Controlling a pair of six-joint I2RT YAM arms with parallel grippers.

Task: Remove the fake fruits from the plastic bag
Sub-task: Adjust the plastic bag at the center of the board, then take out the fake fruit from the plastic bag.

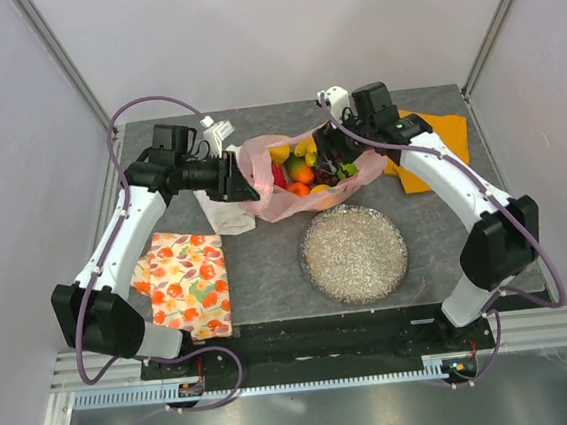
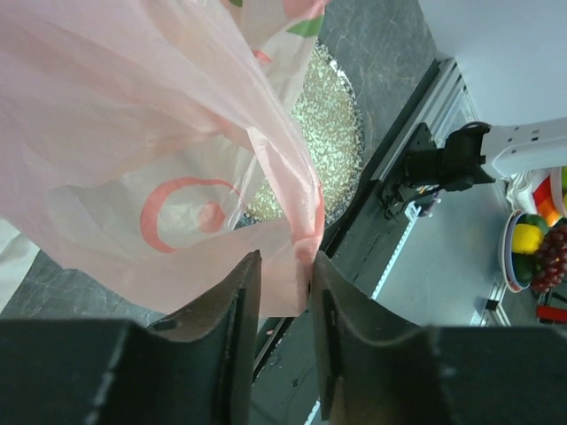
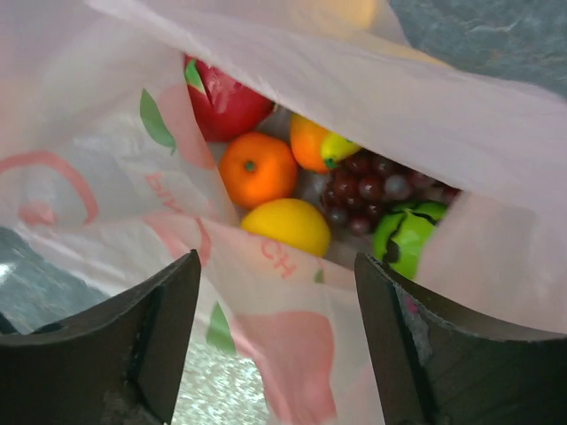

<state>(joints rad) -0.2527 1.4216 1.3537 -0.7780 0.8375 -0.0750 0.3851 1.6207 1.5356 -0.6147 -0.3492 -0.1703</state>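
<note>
One banana's lower end lies below my right gripper and to the left in the top view, so the gripper should move that way and lower its open fingers around that end.
The pink plastic bag (image 1: 292, 200) lies at the back middle of the table with its mouth open. My left gripper (image 1: 244, 179) is partly open at the bag's left edge, and the thin film (image 2: 177, 133) is between its fingers in the left wrist view. My right gripper (image 1: 331, 160) is open and empty at the bag's mouth, its fingers (image 3: 173, 310) astride the near rim of the bag (image 3: 292, 345). Inside the bag are an orange (image 3: 257, 168), a yellow fruit (image 3: 288, 226), dark grapes (image 3: 368, 190), a green round fruit (image 3: 403, 239) and a red apple (image 3: 226, 102).
A round glittery silver dish (image 1: 354, 253) sits in front of the bag; it also shows in the left wrist view (image 2: 332, 124). A fruit-patterned cloth (image 1: 185, 282) lies front left, a white cloth (image 1: 226, 215) under the left arm, and an orange cloth (image 1: 438, 142) at the back right.
</note>
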